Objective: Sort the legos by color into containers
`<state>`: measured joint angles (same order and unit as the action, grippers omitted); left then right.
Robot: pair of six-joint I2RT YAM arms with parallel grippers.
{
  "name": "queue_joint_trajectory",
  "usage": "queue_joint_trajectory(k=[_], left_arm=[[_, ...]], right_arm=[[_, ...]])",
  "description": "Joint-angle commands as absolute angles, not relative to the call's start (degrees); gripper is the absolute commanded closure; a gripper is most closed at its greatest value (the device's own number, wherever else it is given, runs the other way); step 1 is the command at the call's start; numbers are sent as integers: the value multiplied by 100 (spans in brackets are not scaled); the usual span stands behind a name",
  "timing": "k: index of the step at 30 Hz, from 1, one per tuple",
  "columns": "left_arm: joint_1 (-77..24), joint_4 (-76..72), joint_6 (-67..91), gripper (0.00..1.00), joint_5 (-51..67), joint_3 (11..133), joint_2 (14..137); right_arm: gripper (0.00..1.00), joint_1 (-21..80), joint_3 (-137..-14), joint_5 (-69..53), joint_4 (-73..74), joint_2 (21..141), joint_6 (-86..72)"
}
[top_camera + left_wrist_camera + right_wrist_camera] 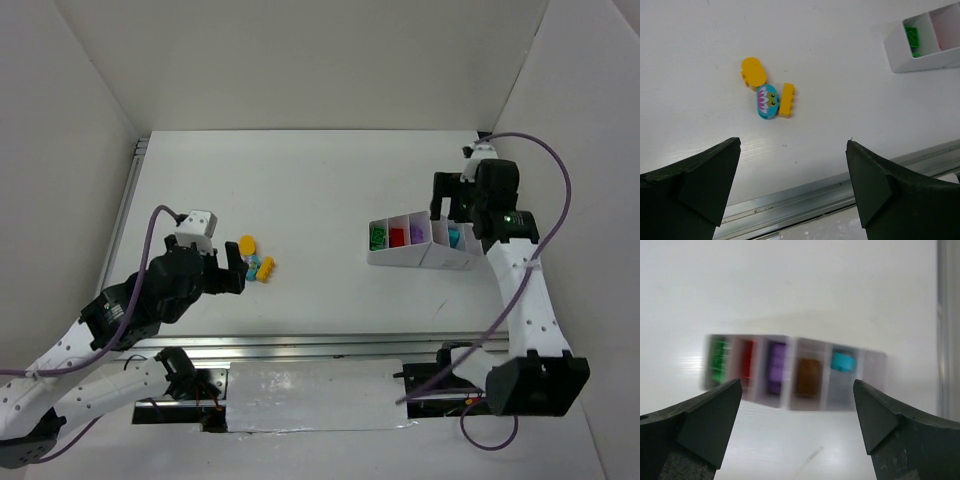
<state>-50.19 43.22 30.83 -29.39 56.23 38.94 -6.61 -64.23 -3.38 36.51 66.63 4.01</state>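
Note:
Next, my left gripper should turn, then come down over the teal piece point(252, 268) point(768, 101) with one finger between it and the yellow brick, since they nearly touch.
Three loose legos lie together at the left: a yellow oval piece point(247, 244) point(753, 71), a teal piece with a printed face point(252, 263) point(767, 101) and a yellow brick point(266, 268) point(786, 99). My left gripper point(236, 270) point(793, 141) stands open just short of them, holding nothing. The white divided containers point(410, 256) point(874, 371) hold green point(719, 360), red point(747, 360), purple point(776, 367), brown point(808, 377) and teal point(843, 361) pieces, one color per slot. My right gripper point(455, 212) point(797, 382) hovers open and empty above the containers' right end; its view is blurred.
White walls enclose the table on three sides. A metal rail point(300, 345) point(805, 197) runs along the near edge, another point(128, 190) along the left. The containers' green end point(920, 62) shows at the left wrist view's upper right.

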Motion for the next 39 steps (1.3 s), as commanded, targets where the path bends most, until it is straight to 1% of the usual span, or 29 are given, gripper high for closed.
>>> queue_joint_trajectory(k=[1,2,3,4,5,8,9,11,12,13,14,16,19,23,29,34,39], left_arm=[[-4843,4525,3594,1,-3707,5783,4103],[-4704,4561,3699,0,-3735,5809,4174],[-4624,4570,3726,1,-3735,5818,4236],[-4440,4562,3735,0,-3631,5818,4376],[-4334,4535,3735,0,-3543,5810,4473],[-3834,4517,3787,0,-3121,5836,4999],[-3658,4509,3814,0,-2955,5853,5149],[-2956,4274,3893,2,-2235,5749,5597],[-2736,4150,3911,3,-1971,5678,5738],[-2420,4044,3929,7,-1786,5634,6035],[-2365,3965,3998,11,-1680,5608,6195],[-2355,3815,4104,10,-1740,5695,6642],[-2355,3507,4157,10,-1600,5791,7187],[-2373,3129,4139,17,-1371,5766,7760],[-2426,2725,4113,22,-1336,5678,8445],[-2487,2716,4192,22,-1590,5818,8806],[-2487,2681,4262,25,-1740,5784,9061]], right_arm=[[0,443,-7013,-407,3719,5743,27],[0,796,-7040,-161,3692,5600,-8],[0,1348,-7127,242,3683,5399,-426],[0,1501,-7180,437,3691,5336,-718],[0,1599,-7242,535,3726,5291,-1365],[0,1687,-7479,2,4086,5238,-2072],[0,1783,-7453,-348,4148,5203,-2161],[0,2274,-7165,-422,4079,5116,-2363],[0,2711,-7050,-387,3939,4993,-2399],[0,2907,-6936,-378,3824,4931,-2434],[0,3101,-6700,-378,3728,4861,-2478],[0,3504,-6452,-491,3446,4746,-2548],[0,3857,-5960,-798,3183,4720,-2680],[0,4139,-5293,-844,2971,4667,-2742],[0,4192,-4844,-1089,2795,4167,-2725],[0,4210,-4738,-1300,2786,4034,-2646],[0,4210,-4404,-1590,2532,3981,-2689]])
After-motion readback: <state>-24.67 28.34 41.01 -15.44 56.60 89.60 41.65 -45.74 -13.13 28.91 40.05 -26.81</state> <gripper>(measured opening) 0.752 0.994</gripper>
